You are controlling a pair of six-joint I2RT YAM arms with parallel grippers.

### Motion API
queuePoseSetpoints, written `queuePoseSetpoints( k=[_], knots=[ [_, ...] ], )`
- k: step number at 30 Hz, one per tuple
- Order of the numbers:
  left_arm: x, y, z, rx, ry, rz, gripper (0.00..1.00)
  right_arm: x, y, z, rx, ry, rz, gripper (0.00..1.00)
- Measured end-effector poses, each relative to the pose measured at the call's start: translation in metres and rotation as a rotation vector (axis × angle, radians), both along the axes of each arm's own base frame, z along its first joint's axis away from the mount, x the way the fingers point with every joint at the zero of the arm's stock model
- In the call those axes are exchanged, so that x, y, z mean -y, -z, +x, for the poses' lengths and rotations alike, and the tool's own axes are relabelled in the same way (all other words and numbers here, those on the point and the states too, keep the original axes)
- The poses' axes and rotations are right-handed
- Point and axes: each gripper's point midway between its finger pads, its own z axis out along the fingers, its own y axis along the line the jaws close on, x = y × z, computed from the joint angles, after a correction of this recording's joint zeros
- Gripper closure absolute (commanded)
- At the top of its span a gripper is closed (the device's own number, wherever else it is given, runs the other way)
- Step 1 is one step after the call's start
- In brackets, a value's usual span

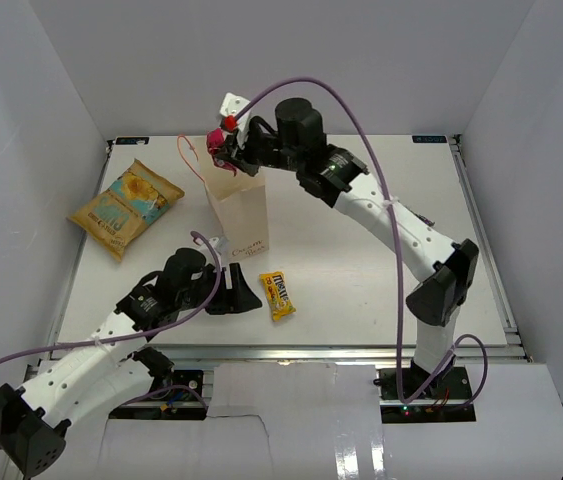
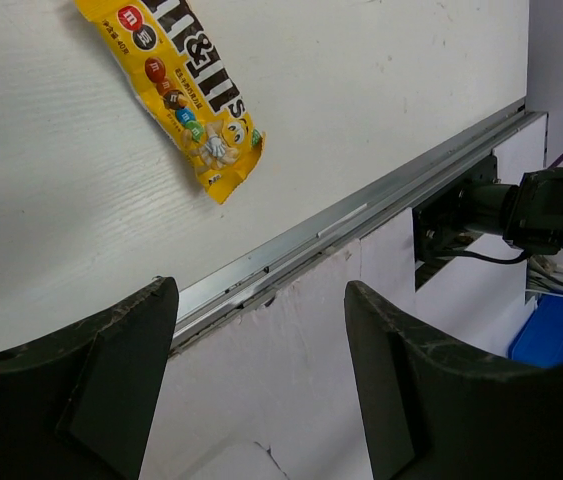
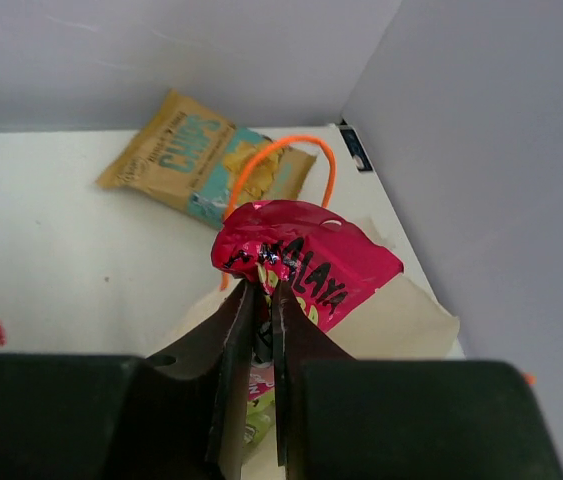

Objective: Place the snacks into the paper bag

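Note:
The candy pack's near end lies below the fingers and to their right in the top view, so my left gripper moves across and down onto it next.
The cream paper bag stands upright mid-table, its orange cord handle at its left side. My right gripper is shut on a red snack packet and holds it just above the bag's open mouth. A green wrapper shows inside the bag below the fingers. A yellow candy pack lies flat in front of the bag; it also shows in the left wrist view. My left gripper is open and empty, just left of the candy pack.
An orange-yellow chip bag lies flat at the far left of the table; it also shows in the right wrist view. White walls enclose the table on three sides. The metal front rail runs along the near edge.

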Motion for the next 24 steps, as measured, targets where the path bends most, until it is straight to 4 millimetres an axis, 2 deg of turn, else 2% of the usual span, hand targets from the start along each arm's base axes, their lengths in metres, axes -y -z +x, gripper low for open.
queuePoseSetpoints(
  k=[3, 6, 7, 8, 9, 12, 16, 19, 20, 22, 24],
  knots=[
    [-0.001, -0.001, -0.001, -0.003, -0.017, -0.008, 0.22, -0.012, 0.041, 0.026, -0.026, 0.091, -0.049, 0.92],
    [0.001, 0.000, -0.001, -0.010, -0.020, -0.008, 0.23, -0.016, 0.066, 0.048, -0.034, 0.171, -0.084, 0.77],
    [0.001, 0.001, -0.002, -0.013, -0.018, -0.006, 0.22, -0.016, 0.072, 0.052, -0.035, 0.189, -0.092, 0.66],
    [0.002, 0.002, -0.002, -0.018, -0.016, -0.002, 0.23, -0.016, 0.076, 0.055, -0.039, 0.203, -0.098, 0.61],
    [0.003, 0.004, -0.002, -0.024, -0.016, 0.004, 0.22, -0.016, 0.078, 0.058, -0.034, 0.211, -0.102, 0.56],
    [0.004, 0.012, -0.003, -0.044, -0.015, 0.027, 0.23, -0.014, 0.075, 0.059, -0.031, 0.217, -0.097, 0.52],
    [0.006, 0.022, -0.003, -0.070, -0.017, 0.064, 0.25, -0.006, 0.059, 0.051, -0.034, 0.201, -0.075, 0.51],
    [0.012, 0.029, 0.001, -0.091, -0.019, 0.102, 0.28, 0.020, 0.038, 0.027, -0.052, 0.147, -0.060, 0.50],
    [0.015, 0.030, 0.003, -0.097, -0.020, 0.116, 0.28, 0.035, 0.031, 0.020, -0.058, 0.134, -0.056, 0.50],
    [0.022, 0.033, 0.008, -0.109, -0.023, 0.143, 0.29, 0.070, 0.022, 0.010, -0.059, 0.135, -0.043, 0.48],
    [0.031, 0.034, 0.016, -0.111, -0.032, 0.172, 0.29, 0.116, 0.025, 0.007, -0.072, 0.174, -0.047, 0.48]
  ],
)
